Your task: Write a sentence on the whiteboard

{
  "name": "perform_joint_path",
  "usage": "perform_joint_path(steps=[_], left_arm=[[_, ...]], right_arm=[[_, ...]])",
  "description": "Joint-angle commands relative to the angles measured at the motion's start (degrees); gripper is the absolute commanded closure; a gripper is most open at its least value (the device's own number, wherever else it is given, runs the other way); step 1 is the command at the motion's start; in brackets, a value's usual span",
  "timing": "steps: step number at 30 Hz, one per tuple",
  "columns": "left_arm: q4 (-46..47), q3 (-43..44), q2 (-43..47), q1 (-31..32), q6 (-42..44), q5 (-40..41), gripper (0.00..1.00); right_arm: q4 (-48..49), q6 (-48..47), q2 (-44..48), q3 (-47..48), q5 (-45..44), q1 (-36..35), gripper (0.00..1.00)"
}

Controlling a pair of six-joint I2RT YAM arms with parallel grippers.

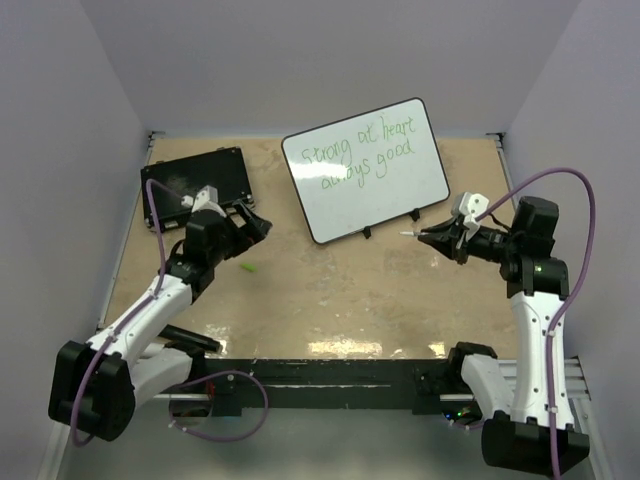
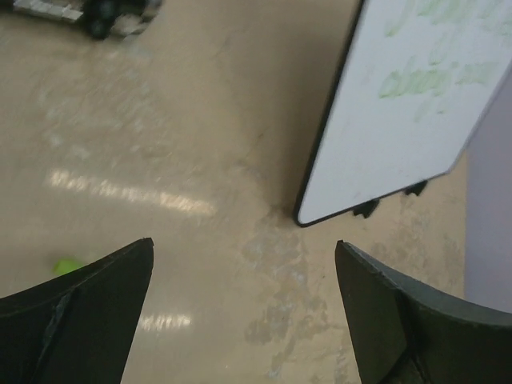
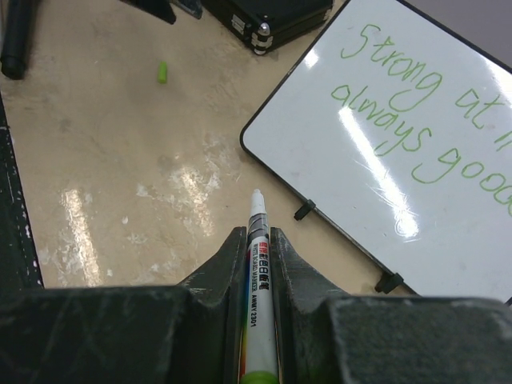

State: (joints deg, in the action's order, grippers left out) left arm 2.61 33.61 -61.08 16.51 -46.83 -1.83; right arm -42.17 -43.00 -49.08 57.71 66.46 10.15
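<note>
I will next pull my left gripper back, tilt its fingers down and lower them around the marker cap (image 1: 248, 267) (image 2: 67, 266), because the marker is uncapped and the cap lies below and back.
The whiteboard (image 1: 366, 168) lies tilted at the back middle of the table, with the sentence (image 1: 358, 152) "Strong at heart always good" in green in two lines. It also shows in the right wrist view (image 3: 416, 152) and, blurred, in the left wrist view (image 2: 400, 112). My right gripper (image 1: 432, 236) is shut on a white marker (image 3: 259, 288) with its tip bare, held off the board's near right edge. My left gripper (image 1: 252, 226) is open and empty, left of the board.
A flat black case (image 1: 195, 185) lies at the back left, behind my left gripper. A small green marker cap (image 1: 248, 268) lies on the table in front of it, also in the right wrist view (image 3: 162, 73). Small black clips (image 1: 413, 214) sit on the board's near edge.
</note>
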Motion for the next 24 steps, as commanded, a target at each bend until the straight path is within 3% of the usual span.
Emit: perform_joint_path(steps=[1,5,6,9,13,24], left_arm=[[-30.5,6.6,0.4,3.8,-15.4,16.0,0.01],[-39.2,11.8,-4.0,9.9,-25.7,23.1,0.16],[-40.1,12.2,-5.4,10.6,-26.7,23.3,0.26],[-41.0,13.0,-10.3,11.3,-29.1,22.7,0.35],[-44.5,15.0,-15.1,11.9,-33.3,24.8,0.41],[-45.5,21.1,-24.8,11.8,-33.0,27.4,0.46]], right_arm=[[5.3,3.5,3.3,-0.9,-0.5,0.1,1.0],[5.4,3.9,3.8,-1.0,-0.2,0.1,1.0],[5.3,3.9,3.8,-1.0,-0.2,0.1,1.0],[5.3,3.7,4.1,-1.2,-0.4,0.1,1.0],[5.4,3.9,4.5,-1.7,-0.9,0.1,1.0],[5.2,3.6,4.8,-2.0,-1.2,0.1,1.0]])
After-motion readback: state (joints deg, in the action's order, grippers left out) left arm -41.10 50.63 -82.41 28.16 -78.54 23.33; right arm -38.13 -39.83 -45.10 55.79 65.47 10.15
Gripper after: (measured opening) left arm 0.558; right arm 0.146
